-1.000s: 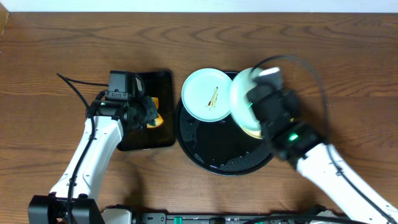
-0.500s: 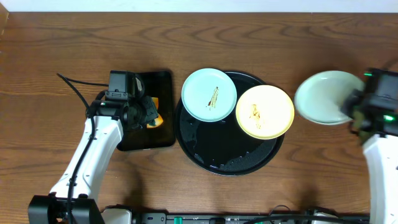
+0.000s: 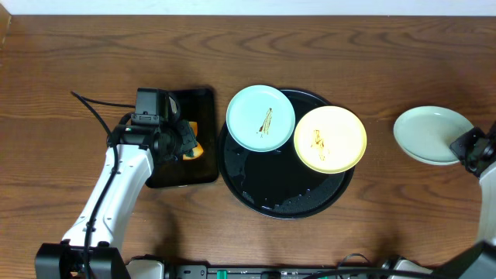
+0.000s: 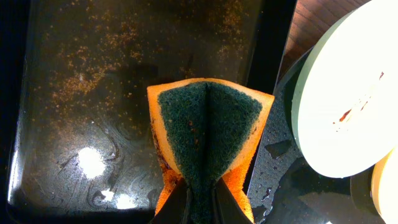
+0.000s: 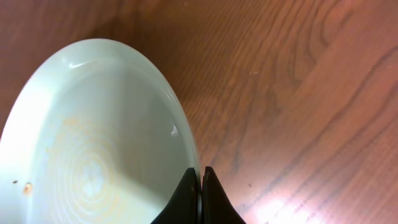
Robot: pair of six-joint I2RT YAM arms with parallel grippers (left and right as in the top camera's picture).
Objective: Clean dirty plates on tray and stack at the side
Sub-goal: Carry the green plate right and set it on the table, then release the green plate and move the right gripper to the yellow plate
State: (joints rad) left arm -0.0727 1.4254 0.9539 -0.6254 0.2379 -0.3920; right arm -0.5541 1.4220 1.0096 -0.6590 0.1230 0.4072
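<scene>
My right gripper should go down, lay the tilted second mint-green plate flat on the tabletop and release the plate's rim. The wood below the plate is bare.
A mint-green plate (image 3: 261,118) with a brown streak and a yellow plate (image 3: 329,138) with a brown streak rest on the round black tray (image 3: 279,195). My right gripper (image 3: 463,149) is shut on the rim of a second mint-green plate (image 3: 430,133), over the bare wood at the far right; the right wrist view shows my right gripper (image 5: 200,180) pinching this plate's (image 5: 87,149) edge. My left gripper (image 4: 200,199) is shut on a folded orange-and-green sponge (image 4: 208,134) over the rectangular tray.
The small rectangular black tray (image 3: 175,177) lies left of the round tray, wet and speckled with crumbs (image 4: 93,87). The round tray's floor is wet. Wood tabletop (image 3: 387,54) surrounds both trays.
My right arm carried the mint-green plate from above the round tray rightward to the far right of the table, uncovering the yellow plate. The left arm has not moved.
</scene>
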